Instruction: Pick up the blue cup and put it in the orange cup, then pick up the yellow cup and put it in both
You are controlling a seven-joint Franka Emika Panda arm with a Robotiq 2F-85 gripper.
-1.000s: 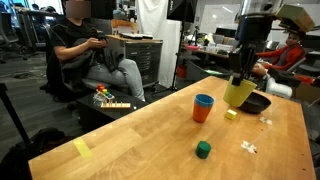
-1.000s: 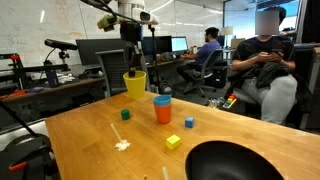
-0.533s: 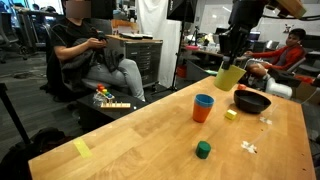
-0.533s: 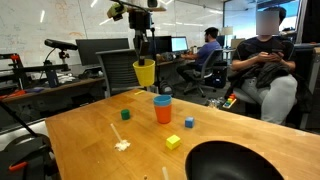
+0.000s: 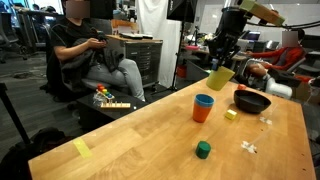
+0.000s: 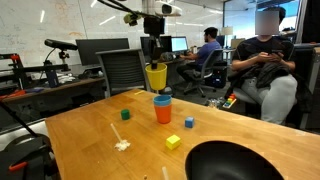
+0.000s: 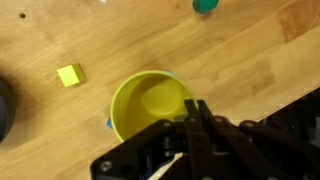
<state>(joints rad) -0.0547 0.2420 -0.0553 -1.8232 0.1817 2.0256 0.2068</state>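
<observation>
The blue cup's opening is a little to the side below my gripper. So next I need to move my gripper over it and lower the yellow cup (image 5: 220,79) inside before I let go of the yellow cup's rim.
My gripper (image 5: 219,66) is shut on the rim of the yellow cup (image 5: 220,79) and holds it tilted in the air. It also shows in an exterior view (image 6: 155,64) with the yellow cup (image 6: 156,78) just above the stack. The orange cup (image 5: 203,112) stands on the table with the blue cup (image 5: 204,100) nested inside; both show in an exterior view, orange cup (image 6: 163,112), blue cup (image 6: 162,98). In the wrist view the yellow cup (image 7: 148,106) fills the centre, my gripper (image 7: 190,110) grips its rim, and a sliver of blue shows under it.
A black bowl (image 5: 252,102) (image 6: 235,160) sits beside the cups. Small blocks lie around: green (image 5: 203,150) (image 6: 125,114), yellow (image 5: 231,115) (image 6: 172,142) (image 7: 69,74), blue (image 6: 189,123). A seated person (image 5: 95,55) is beyond the table edge.
My gripper has raised the yellow cup higher and carried it sideways to above the orange and blue cups. The stack has not moved.
</observation>
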